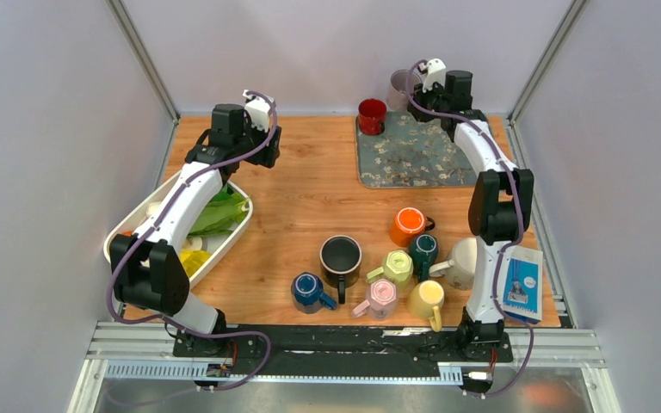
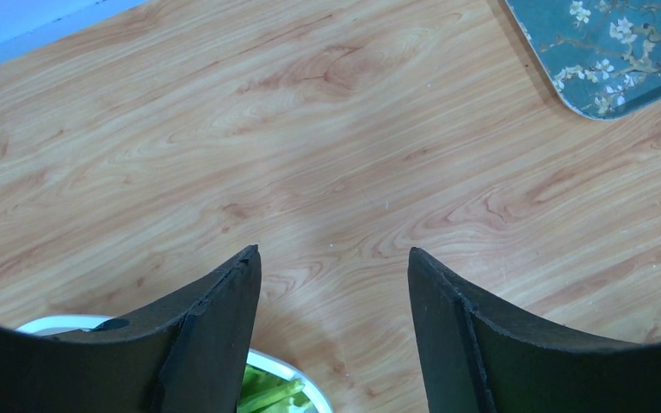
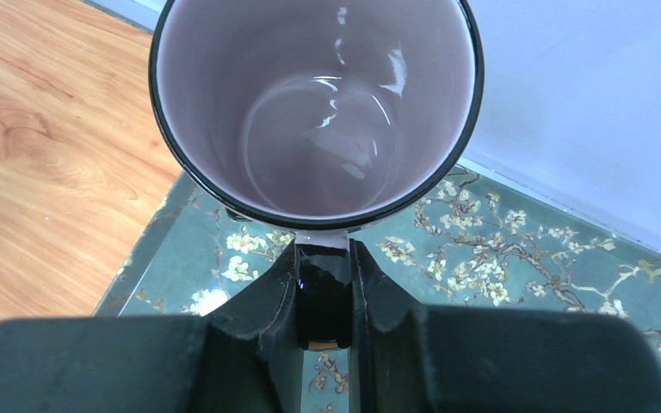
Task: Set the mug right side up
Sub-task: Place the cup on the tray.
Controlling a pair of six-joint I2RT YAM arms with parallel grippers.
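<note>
The lilac mug already has its opening up, so next I should lower my right gripper toward the green flowered tray beside the red mug and release the lilac mug's black handle there.
A pale lilac mug with a dark rim stands mouth up over the far left part of the floral tray. My right gripper is shut on its black handle. In the top view the mug is at the floral tray's far edge, with the right gripper beside it. My left gripper is open and empty above bare wood, near the white tray's corner; in the top view the left gripper is at the far left.
A red mug stands at the floral tray's far left corner. Several mugs cluster at the front, among them black, orange, blue and yellow. A white tray with greens lies at the left. A blue-white packet lies front right.
</note>
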